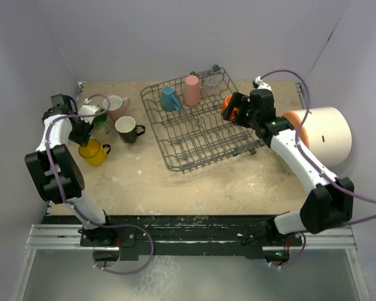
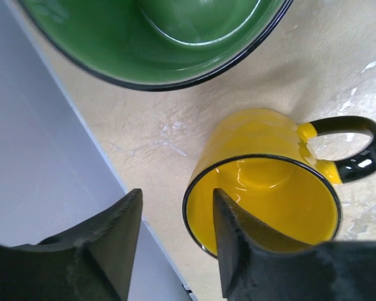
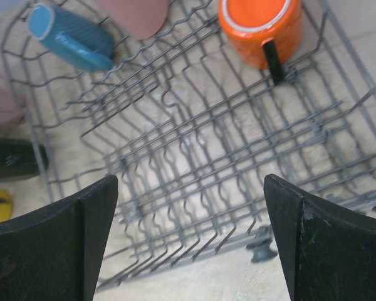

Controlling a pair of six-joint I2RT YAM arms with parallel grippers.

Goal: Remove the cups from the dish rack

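Observation:
My right gripper should come down with its open fingers around the orange cup's dark handle, because that narrow part sticks out toward them.
The dish rack (image 1: 200, 135) stands mid-table and holds a blue cup (image 1: 169, 98), a tall pink tumbler (image 1: 192, 89), a clear glass (image 1: 213, 78) and an orange cup (image 1: 226, 104). A yellow mug (image 1: 94, 152), black mug (image 1: 130, 128), pale pink mug (image 1: 117, 106) and green-lined mug (image 1: 99, 118) stand on the table at the left. My left gripper (image 2: 175, 195) straddles the rim of the yellow mug (image 2: 263, 182), jaws apart, one finger inside it. The right gripper (image 3: 189, 182) hangs wide open over the rack (image 3: 207, 157), short of the orange cup (image 3: 260, 28).
A big white cylinder (image 1: 323, 135) with an orange end lies at the right, beside my right arm. The green-lined mug (image 2: 156, 37) sits close to the yellow one, near the table's left edge and wall. The blue cup (image 3: 72, 37) lies tilted in the rack.

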